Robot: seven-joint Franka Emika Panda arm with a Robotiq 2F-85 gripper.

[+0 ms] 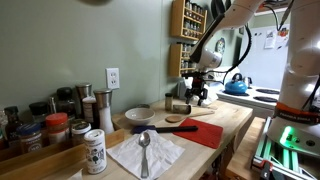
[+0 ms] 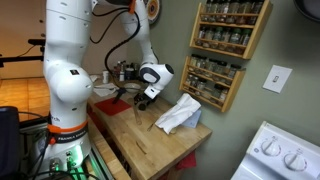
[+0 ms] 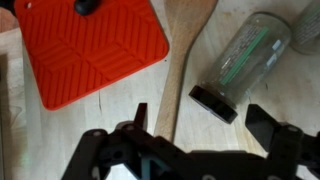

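Note:
My gripper turns in line with the jar next, since the jar lies slanted to my fingers. Then it lowers onto the black lid (image 3: pixel 213 103), which sits below them.
My gripper (image 3: pixel 203 120) is open and empty, its two black fingers spread above the wooden counter. Between and just beyond the fingers a glass jar (image 3: pixel 240 60) with a black lid lies on its side. A wooden spatula (image 3: pixel 178 60) lies next to the jar, under the left finger. A red ridged mat (image 3: pixel 85 45) lies to the left of the spatula. In both exterior views the gripper (image 1: pixel 200 96) (image 2: pixel 143 98) hangs low over the counter, close above the jar (image 1: pixel 178 105) and the red mat (image 1: pixel 205 132).
A white napkin (image 1: pixel 145 152) with a metal spoon (image 1: pixel 144 150) lies on the counter; it also shows in an exterior view (image 2: pixel 178 115). A white bowl (image 1: pixel 139 116), several spice jars (image 1: pixel 58 128), a wall spice rack (image 2: pixel 225 50), a blue kettle (image 1: pixel 236 85) and a stove (image 2: pixel 280 155) stand around.

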